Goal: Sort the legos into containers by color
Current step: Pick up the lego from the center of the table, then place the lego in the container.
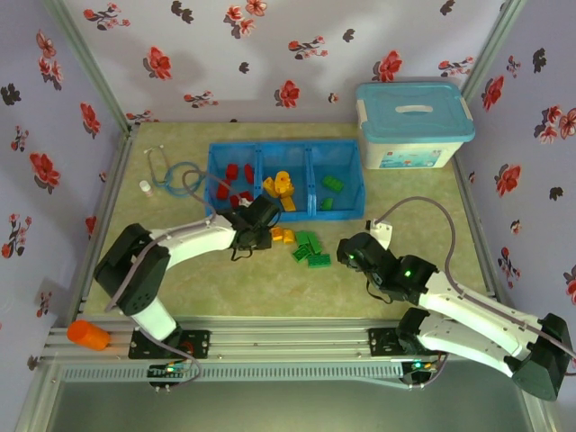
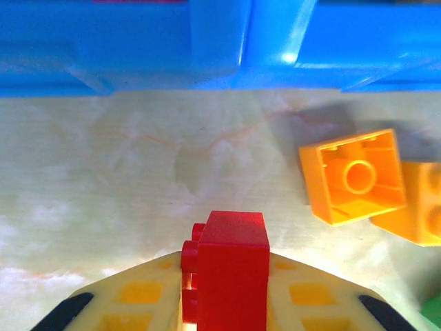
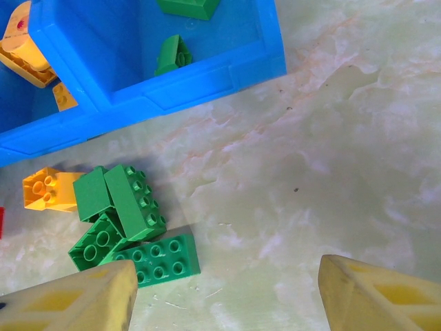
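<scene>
I will move my left gripper up over the blue tray's front side next and let go of the matching lego inside the container of red legos, which lies outward, past that side.
My left gripper [image 1: 256, 227] is shut on a red lego [image 2: 231, 269], held on its side just in front of the blue tray [image 1: 288, 145]. Two orange legos [image 2: 355, 176] lie on the table to its right. The tray's three containers hold red legos [image 1: 236, 184] on the left, yellow-orange ones [image 1: 281, 187] in the middle and green ones [image 1: 333, 189] on the right. A cluster of green legos [image 3: 127, 221] lies on the table in front of the tray. My right gripper [image 3: 227, 296] hovers open just right of that cluster, nothing between its fingers.
A white box with a light-blue lid [image 1: 412, 126] stands at the back right beside the tray. A stethoscope [image 1: 171, 175] and a small white bottle [image 1: 145, 188] lie left of the tray. An orange object [image 1: 87, 335] rests on the front rail.
</scene>
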Robot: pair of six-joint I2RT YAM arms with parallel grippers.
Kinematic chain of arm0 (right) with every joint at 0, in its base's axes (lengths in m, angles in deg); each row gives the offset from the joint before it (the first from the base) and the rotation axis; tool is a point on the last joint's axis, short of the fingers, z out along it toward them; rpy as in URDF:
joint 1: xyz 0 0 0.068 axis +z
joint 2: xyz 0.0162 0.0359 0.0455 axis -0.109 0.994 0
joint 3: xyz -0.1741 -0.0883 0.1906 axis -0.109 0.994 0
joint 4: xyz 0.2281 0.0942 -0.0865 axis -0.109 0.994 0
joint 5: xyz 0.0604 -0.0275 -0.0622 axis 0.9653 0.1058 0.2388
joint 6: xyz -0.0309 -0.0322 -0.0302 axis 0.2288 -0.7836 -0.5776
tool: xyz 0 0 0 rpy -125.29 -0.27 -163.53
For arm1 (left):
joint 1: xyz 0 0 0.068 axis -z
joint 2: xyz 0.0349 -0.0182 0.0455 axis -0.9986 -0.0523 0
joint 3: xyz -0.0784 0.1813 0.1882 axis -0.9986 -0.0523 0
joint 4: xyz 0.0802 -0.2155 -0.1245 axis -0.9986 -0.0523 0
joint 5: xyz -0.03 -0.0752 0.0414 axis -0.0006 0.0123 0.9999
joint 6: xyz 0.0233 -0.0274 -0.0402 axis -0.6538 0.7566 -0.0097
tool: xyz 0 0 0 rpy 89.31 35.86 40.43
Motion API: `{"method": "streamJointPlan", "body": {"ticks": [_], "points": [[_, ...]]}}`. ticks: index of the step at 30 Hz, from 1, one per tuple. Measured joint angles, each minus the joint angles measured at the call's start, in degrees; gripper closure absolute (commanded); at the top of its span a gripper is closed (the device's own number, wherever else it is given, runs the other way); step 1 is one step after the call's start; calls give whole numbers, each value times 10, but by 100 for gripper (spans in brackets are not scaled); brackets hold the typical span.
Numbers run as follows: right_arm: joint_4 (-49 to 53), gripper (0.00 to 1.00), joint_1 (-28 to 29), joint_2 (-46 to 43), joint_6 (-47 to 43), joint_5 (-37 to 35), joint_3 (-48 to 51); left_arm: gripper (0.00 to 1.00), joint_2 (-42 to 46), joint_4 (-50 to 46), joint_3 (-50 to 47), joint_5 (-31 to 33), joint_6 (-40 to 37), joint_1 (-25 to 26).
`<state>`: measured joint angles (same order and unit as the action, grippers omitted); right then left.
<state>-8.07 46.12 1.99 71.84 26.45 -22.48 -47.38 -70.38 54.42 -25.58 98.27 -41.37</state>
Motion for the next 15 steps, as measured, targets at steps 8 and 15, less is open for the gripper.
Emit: {"method": "streamJointPlan", "body": {"ticks": [8,15], "points": [[-2,31,0,0,2,3,7,83,86,-36,16,11,-29,-67],[-2,31,0,-1,3,12,12,83,78,-60,93,2,-73,-161]]}}
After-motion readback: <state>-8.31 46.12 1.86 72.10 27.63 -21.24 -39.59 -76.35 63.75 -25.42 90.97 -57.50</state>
